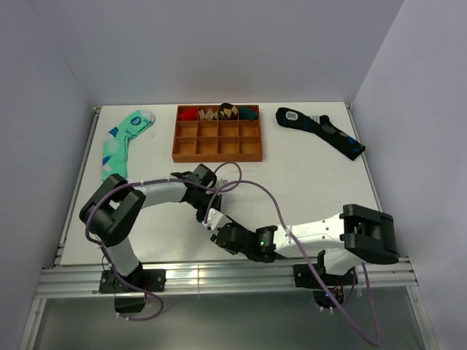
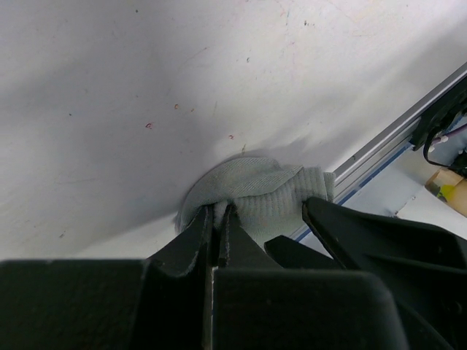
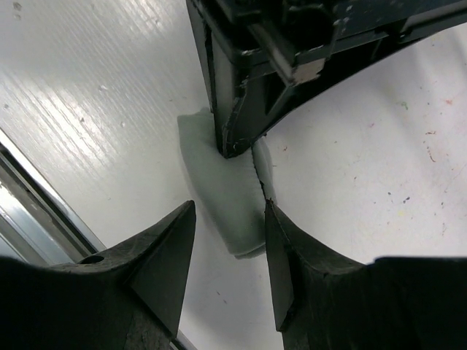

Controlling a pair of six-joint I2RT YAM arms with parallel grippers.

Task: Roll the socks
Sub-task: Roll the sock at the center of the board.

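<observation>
My right gripper goes left in the top view next, farther over the bundle's loose end [image 3: 241, 227], and closes, as only that end's tip reaches between my fingers.
The socks [image 2: 257, 188] are a small light-grey bundle lying on the white table close to its near edge. My left gripper [image 2: 217, 211] is shut on a fold at the bundle's left side. In the right wrist view the socks [image 3: 219, 193] reach down between my right gripper's [image 3: 228, 230] open jaws. Its right finger [image 3: 281, 248] touches the bundle's edge, while the left finger [image 3: 171, 251] stands apart from it. The left gripper [image 3: 237, 109] comes down on the bundle's far end. In the top view both grippers, left [image 1: 210, 213] and right [image 1: 222, 232], meet and hide the socks.
A wooden compartment tray [image 1: 218, 155] with rolled socks in its back row stands at the table's far middle. A mint-green patterned sock [image 1: 124, 142] lies far left, a dark navy sock [image 1: 321, 131] far right. The aluminium rail [image 2: 394, 138] runs just beside the bundle.
</observation>
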